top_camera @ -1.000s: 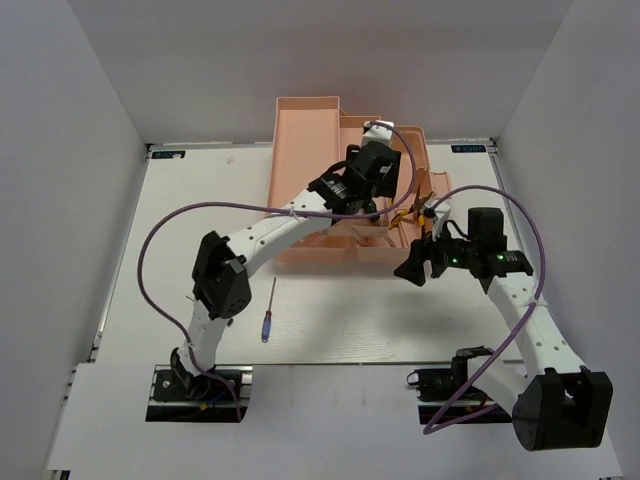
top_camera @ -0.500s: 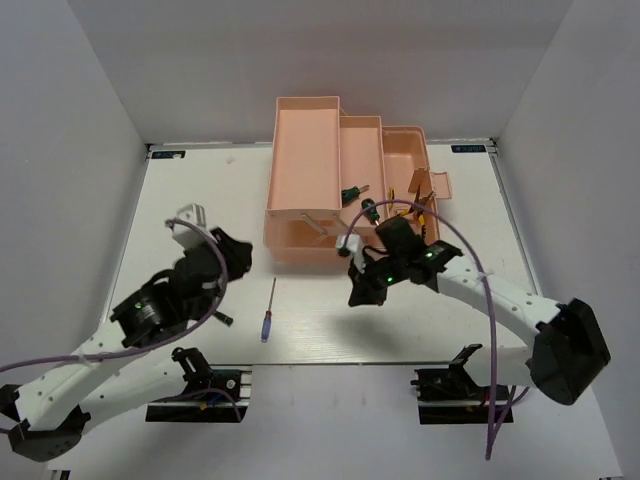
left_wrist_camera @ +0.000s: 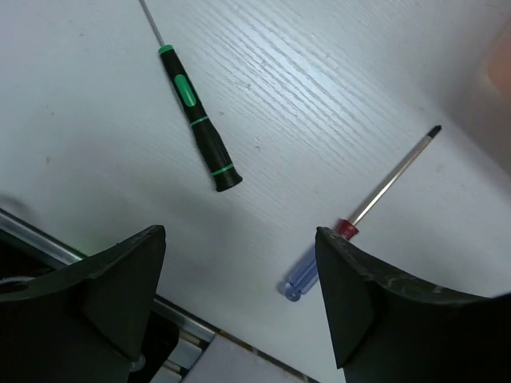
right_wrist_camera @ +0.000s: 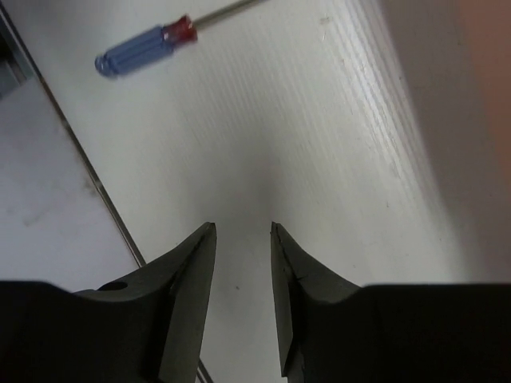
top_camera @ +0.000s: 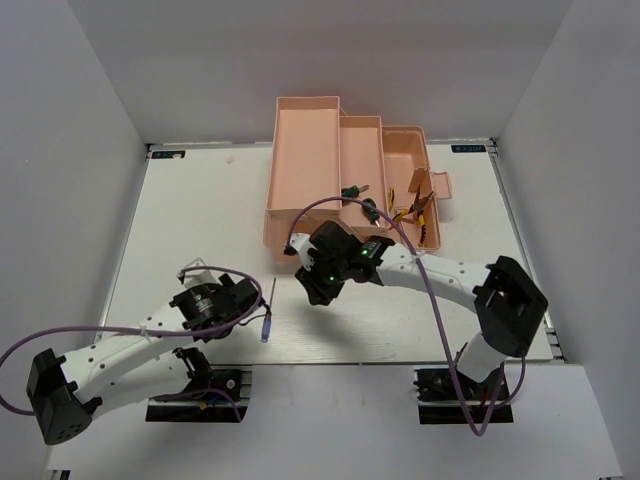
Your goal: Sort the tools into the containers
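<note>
Next, my left gripper moves down onto the rear of the slim black screwdriver's handle, as that end points toward the gap between its open fingers.
A blue-handled screwdriver (top_camera: 266,322) lies on the white table in front of the salmon-pink toolbox (top_camera: 303,140). My left gripper (top_camera: 247,300) hovers open just left of it, and the left wrist view has the blue handle (left_wrist_camera: 303,276) near the right finger. A slim black screwdriver (left_wrist_camera: 196,120) with green bands lies further off. My right gripper (top_camera: 307,291) is low over the table right of the blue screwdriver (right_wrist_camera: 144,49), its jaws a narrow gap apart with nothing between them. Two green screwdrivers (top_camera: 353,192) and yellow-handled pliers (top_camera: 414,206) lie in the toolbox's trays.
The toolbox stands open at the back middle, its stepped trays running left to right. The table's near edge with a metal rail (left_wrist_camera: 192,345) is close under my left gripper. Purple cables (top_camera: 120,325) loop off both arms.
My left arm left the toolbox, swung out left and came down low beside the blue screwdriver. My right gripper moved left from the toolbox's right end to the table in front of it.
</note>
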Motion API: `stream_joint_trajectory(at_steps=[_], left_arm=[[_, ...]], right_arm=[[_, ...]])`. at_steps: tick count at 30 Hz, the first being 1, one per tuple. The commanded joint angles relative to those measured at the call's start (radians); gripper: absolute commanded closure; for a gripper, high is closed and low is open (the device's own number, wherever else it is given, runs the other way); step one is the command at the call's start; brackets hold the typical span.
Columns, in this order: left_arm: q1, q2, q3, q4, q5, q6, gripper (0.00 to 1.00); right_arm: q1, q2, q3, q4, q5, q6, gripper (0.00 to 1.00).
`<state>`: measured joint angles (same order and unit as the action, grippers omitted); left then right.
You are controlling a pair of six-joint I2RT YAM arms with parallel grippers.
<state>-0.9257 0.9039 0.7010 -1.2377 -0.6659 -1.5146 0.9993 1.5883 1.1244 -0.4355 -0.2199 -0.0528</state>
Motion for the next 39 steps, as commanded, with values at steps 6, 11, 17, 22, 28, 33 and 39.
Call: stream_joint_trajectory(at_steps=[6, 11, 17, 22, 28, 33, 39], left_arm=[[0.013, -0.086, -0.169, 0.069, 0.025, -0.177, 0.20], [0.022, -0.053, -0.192, 0.138, -0.044, -0.187, 0.26], [0.053, 0.062, -0.173, 0.193, -0.066, -0.148, 0.30], [0.089, 0.092, -0.228, 0.290, -0.066, -0.107, 0.33], [0.160, 0.147, -0.253, 0.399, -0.044, -0.004, 0.37], [0.206, 0.201, -0.253, 0.477, -0.011, 0.060, 0.42], [0.251, 0.227, -0.253, 0.472, 0.025, 0.089, 0.63]], right_arm=[[0.033, 0.087, 0.066, 0.049, 0.036, 0.165, 0.61], [0.033, 0.067, 0.022, 0.070, 0.048, 0.157, 0.63], [0.027, 0.049, -0.002, 0.081, 0.050, 0.154, 0.64], [0.027, 0.027, -0.015, 0.087, 0.053, 0.143, 0.64], [0.024, -0.013, -0.057, 0.093, 0.054, 0.137, 0.64], [0.018, -0.039, -0.074, 0.096, 0.054, 0.137, 0.64], [0.002, -0.062, -0.081, 0.093, 0.031, 0.140, 0.56]])
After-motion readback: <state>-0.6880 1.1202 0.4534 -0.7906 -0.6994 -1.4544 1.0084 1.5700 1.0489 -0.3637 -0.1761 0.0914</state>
